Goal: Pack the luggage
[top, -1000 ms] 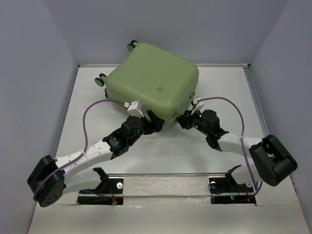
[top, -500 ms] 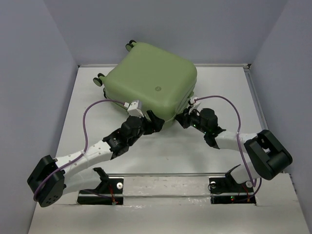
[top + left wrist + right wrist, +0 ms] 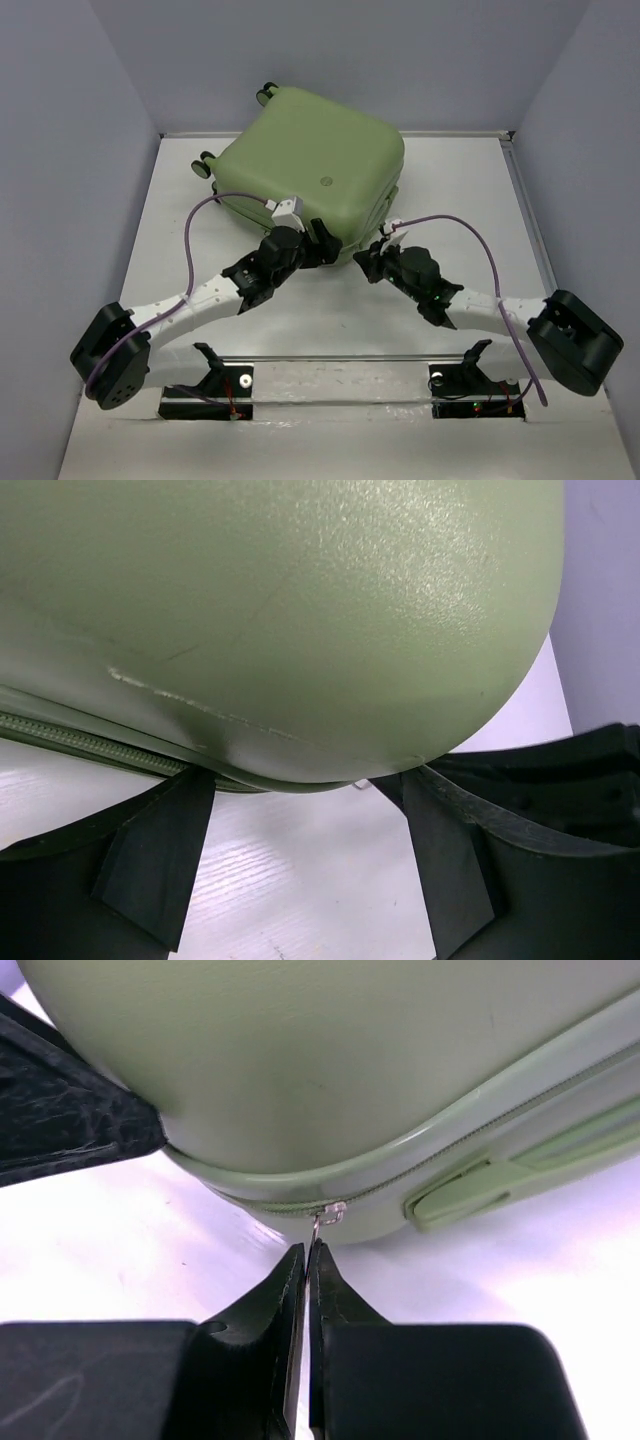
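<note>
The nearer upper wheel's green mount [image 3: 212, 162] sticks out from the luggage, so the left gripper should next move outward and to the left in the top view to close on it.
The light-green luggage [image 3: 310, 170] lies closed and flat at the back of the table, wheels at its far left. My left gripper [image 3: 326, 246] is open, its fingers [image 3: 155, 855] spread under the rounded near corner of the luggage shell [image 3: 280, 610]. My right gripper [image 3: 372, 254] is shut on the metal zipper pull [image 3: 317, 1228], which hangs from the zipper line at the near corner of the luggage [image 3: 330, 1070]. A green side handle [image 3: 470, 1195] shows just right of the pull.
Grey walls close in the table [image 3: 330, 310] at left, right and back. The two arm bases with black mounts [image 3: 210, 385] sit along the near edge. Purple cables loop over both arms.
My right gripper has slid left along the near edge of the luggage towards the corner. My left gripper has shifted slightly right and forward at that corner. The luggage has stayed put.
</note>
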